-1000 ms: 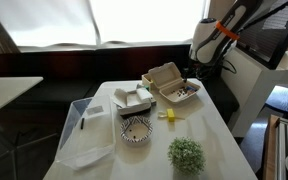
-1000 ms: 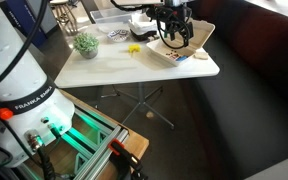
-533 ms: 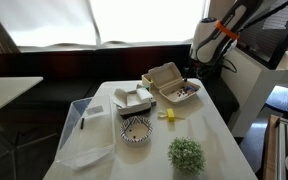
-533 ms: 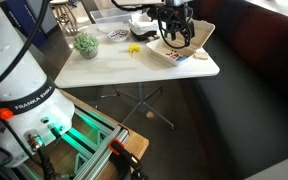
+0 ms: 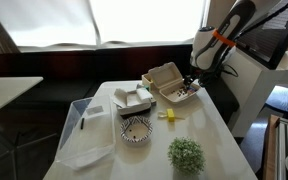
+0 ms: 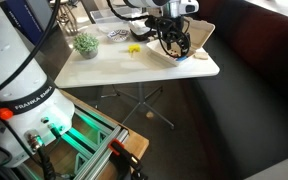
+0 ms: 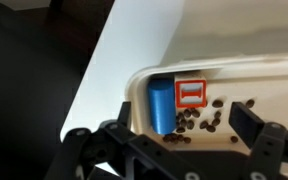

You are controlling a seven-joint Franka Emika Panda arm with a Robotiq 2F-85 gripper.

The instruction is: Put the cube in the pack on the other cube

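The orange and white cube lies below my gripper beside the blue cylinder (image 7: pixel 162 104). My gripper should go down onto it, easing toward the right in the wrist view.
The pack (image 5: pixel 172 90) is a beige clamshell box, open at the table's far side; it also shows in an exterior view (image 6: pixel 184 55). In the wrist view its tray (image 7: pixel 141 82) holds an orange-red cube (image 7: pixel 190 93), a blue cylinder (image 7: pixel 162 104) and scattered dark beans. The tiny yellow cube (image 5: pixel 168 115) lies on the table in front of the pack, also visible in an exterior view (image 6: pixel 134 48). My gripper (image 7: pixel 184 125) is open and empty just above the tray, its fingers on either side of the orange-red cube and cylinder; it shows in both exterior views (image 5: pixel 192 80) (image 6: pixel 174 44).
A dark basket lined with white paper (image 5: pixel 134 100) and a patterned bowl (image 5: pixel 136 130) sit left of the yellow cube. A clear plastic container (image 5: pixel 84 130) is at the table's left, a potted plant (image 5: pixel 186 153) at the front. The table edge (image 7: pixel 94 75) runs close beside the pack.
The arm has come down and in toward the pack's tray. The gripper stays open. The cubes and boxes have not moved.
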